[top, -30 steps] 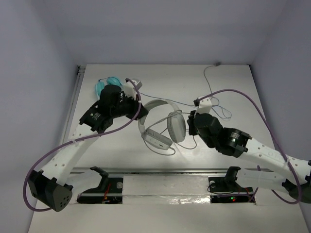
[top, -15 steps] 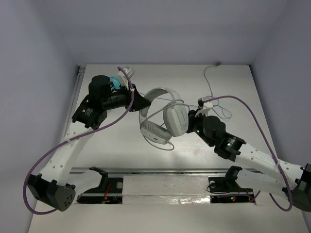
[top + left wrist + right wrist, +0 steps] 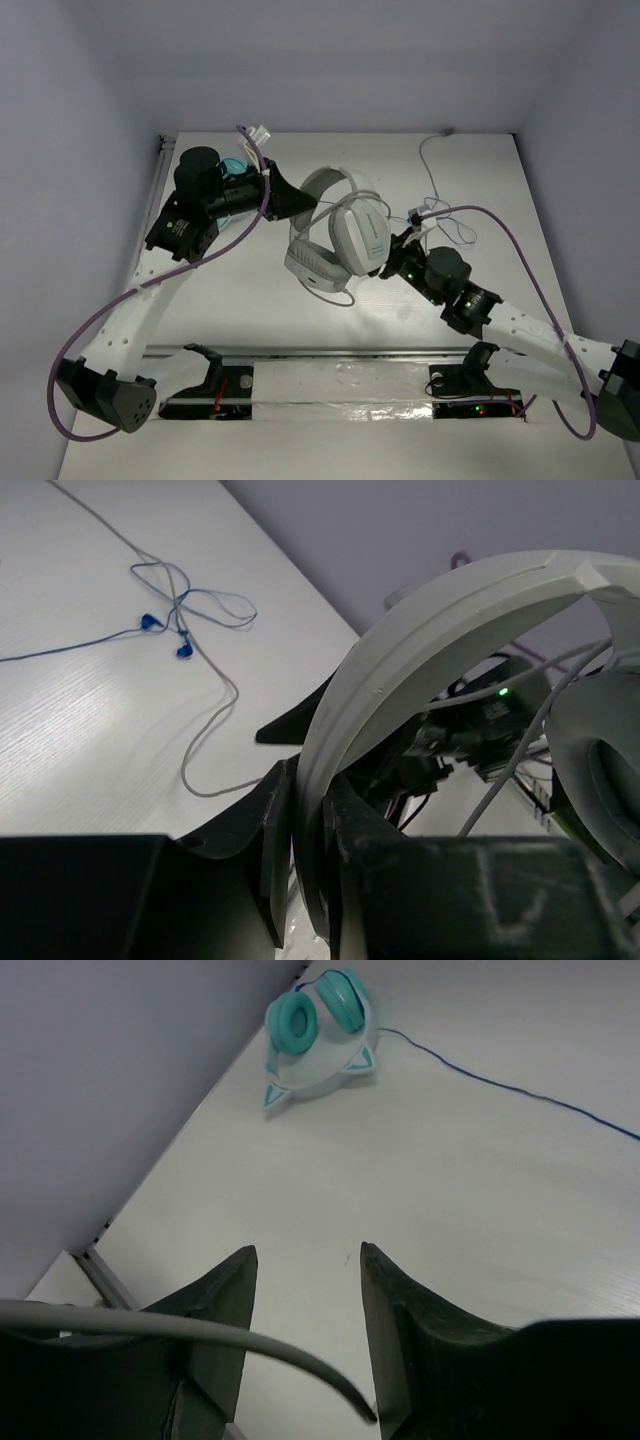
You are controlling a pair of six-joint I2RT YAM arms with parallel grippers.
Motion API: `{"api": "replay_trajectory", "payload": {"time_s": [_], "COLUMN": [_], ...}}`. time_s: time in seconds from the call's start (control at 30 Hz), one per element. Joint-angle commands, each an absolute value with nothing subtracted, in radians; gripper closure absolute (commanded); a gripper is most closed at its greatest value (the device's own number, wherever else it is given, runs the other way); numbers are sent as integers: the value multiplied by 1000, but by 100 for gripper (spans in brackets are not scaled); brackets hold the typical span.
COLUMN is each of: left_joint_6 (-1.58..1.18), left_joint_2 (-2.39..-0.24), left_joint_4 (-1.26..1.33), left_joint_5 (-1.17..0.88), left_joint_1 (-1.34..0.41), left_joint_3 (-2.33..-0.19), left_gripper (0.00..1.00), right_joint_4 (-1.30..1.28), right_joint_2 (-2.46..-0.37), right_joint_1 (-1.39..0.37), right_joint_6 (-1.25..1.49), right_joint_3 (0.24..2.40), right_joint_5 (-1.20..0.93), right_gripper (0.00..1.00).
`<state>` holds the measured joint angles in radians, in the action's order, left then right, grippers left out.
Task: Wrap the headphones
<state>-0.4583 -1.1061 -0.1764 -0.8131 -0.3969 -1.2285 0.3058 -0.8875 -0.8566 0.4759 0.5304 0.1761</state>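
I lower my open right gripper toward the table next and close it on the part of the cable between its fingers, because that part of the cable already crosses there unpinched.
The white-and-grey headphones (image 3: 358, 236) hang above the table, tilted, cups toward the right arm. My left gripper (image 3: 291, 199) is shut on the padded headband (image 3: 430, 630), which runs up from between the jaws of the left gripper (image 3: 305, 780). My right gripper (image 3: 393, 262) sits just right of the lower cup and stands open. In the right wrist view the thin white cable (image 3: 250, 1340) crosses low between the fingers of the right gripper (image 3: 305, 1250), loose and not pinched. A stretch of that cable (image 3: 520, 770) also runs past the headband.
Teal cat-ear headphones (image 3: 315, 1015) lie at the far left of the table (image 3: 470, 160), behind the left arm (image 3: 190, 215). A thin earbud cord with blue buds (image 3: 180, 630) is strewn at the far right. A metal rail (image 3: 330, 352) runs along the near edge.
The left arm has lifted the headphones and swung them up and away. The right gripper has gone from shut to open and drawn back slightly toward the near right.
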Motion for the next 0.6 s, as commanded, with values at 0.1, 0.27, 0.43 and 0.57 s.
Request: {"api": "replay_trajectory", "payload": {"time_s": [0.1,0.27,0.43,0.57], "left_joint_6": [-679,-830,-929,-1001], "left_joint_2": [-1097,-1103,-1104,-1112], "left_joint_4": [0,139,196,264], "left_joint_5": [-888,-913,-900,-884], "left_joint_1": [-391,-368,-348,-337], "left_joint_3": [-1354,-1371,-1416,-1419], "left_gripper": [100,100,100,100], "right_joint_4": [483,544,612,647], "right_joint_2": [-980,-1075,-1132,-1206], "right_joint_1": [-839,-839,-839,-830], "right_joint_6": [485,503,515,534], "right_joint_3": [500,489,462,463], "right_joint_5": [135,164,172,152], "right_gripper": [45,44,44,44]}}
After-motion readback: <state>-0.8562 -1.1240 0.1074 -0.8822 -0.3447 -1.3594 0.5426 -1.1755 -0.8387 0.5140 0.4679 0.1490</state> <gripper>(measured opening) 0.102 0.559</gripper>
